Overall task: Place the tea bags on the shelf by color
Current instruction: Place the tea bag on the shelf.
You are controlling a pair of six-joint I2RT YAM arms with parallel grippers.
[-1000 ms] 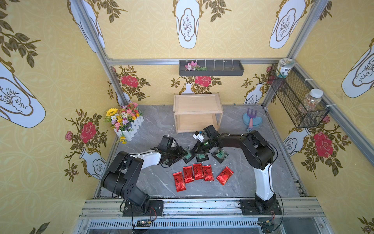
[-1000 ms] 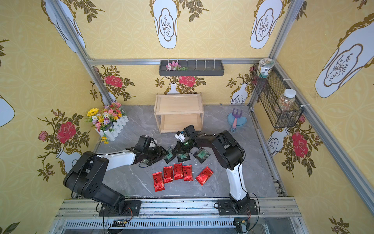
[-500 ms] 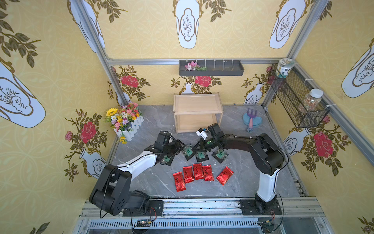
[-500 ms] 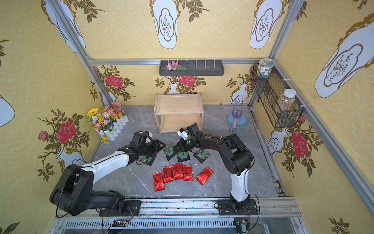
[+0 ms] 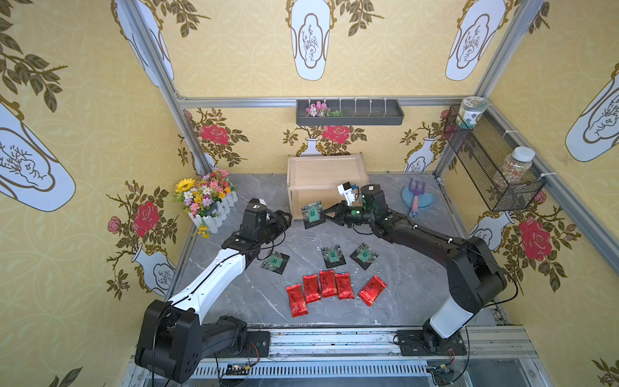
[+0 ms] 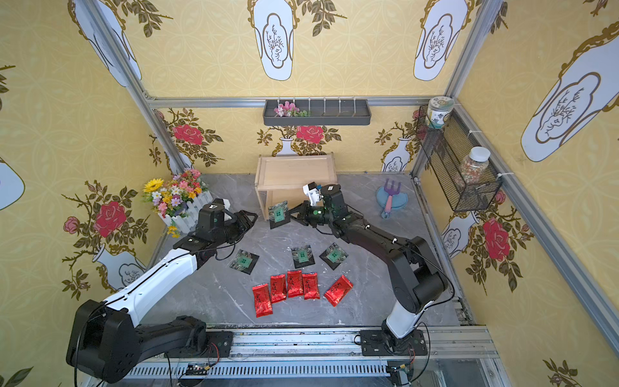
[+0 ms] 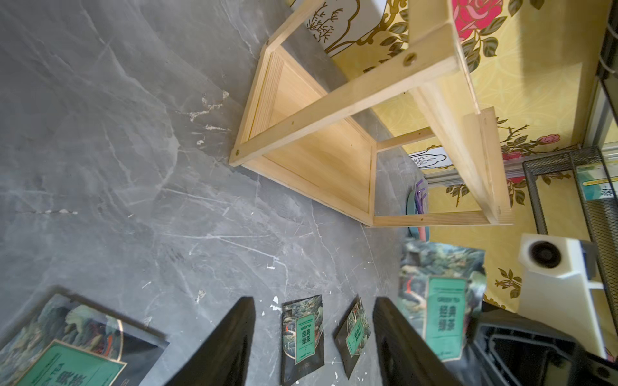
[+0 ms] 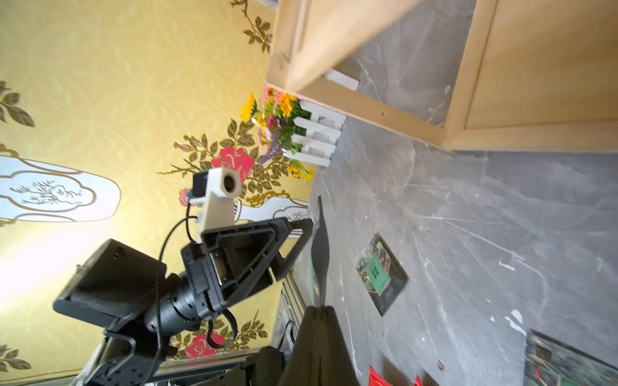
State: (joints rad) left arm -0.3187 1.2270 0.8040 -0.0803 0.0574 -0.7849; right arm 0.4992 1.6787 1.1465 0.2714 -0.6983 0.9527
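Next, my right gripper lifts outward to release the tea bag on the shelf top's end nearest the planter (image 5: pixel 301 172), since that end is above and outward of it.
My right gripper (image 5: pixel 326 214) is shut on a black tea bag with a green emblem (image 5: pixel 312 214) (image 6: pixel 278 214), which it holds upright above the table just in front of the light wooden shelf (image 5: pixel 326 172). The right wrist view shows that bag edge-on (image 8: pixel 319 254) above the shut gripper (image 8: pixel 319 309). My left gripper (image 5: pixel 284 217) (image 7: pixel 312 302) hovers open and empty to the left of it. Three more black tea bags (image 5: pixel 275 262) (image 5: pixel 332 256) (image 5: pixel 365 255) lie flat on the grey table. Several red foil tea bags (image 5: pixel 327 283) lie in a row nearer the front.
A white planter of flowers (image 5: pixel 207 201) stands at the back left. A blue dish with a purple rake (image 5: pixel 417 201) sits right of the shelf. A dark wall tray (image 5: pixel 348 114) hangs behind, and a mesh basket (image 5: pixel 492 167) with jars hangs on the right wall.
The right gripper carried a black tea bag up and back toward the shelf. The left gripper rose and moved back, away from the black tea bag lying at the left.
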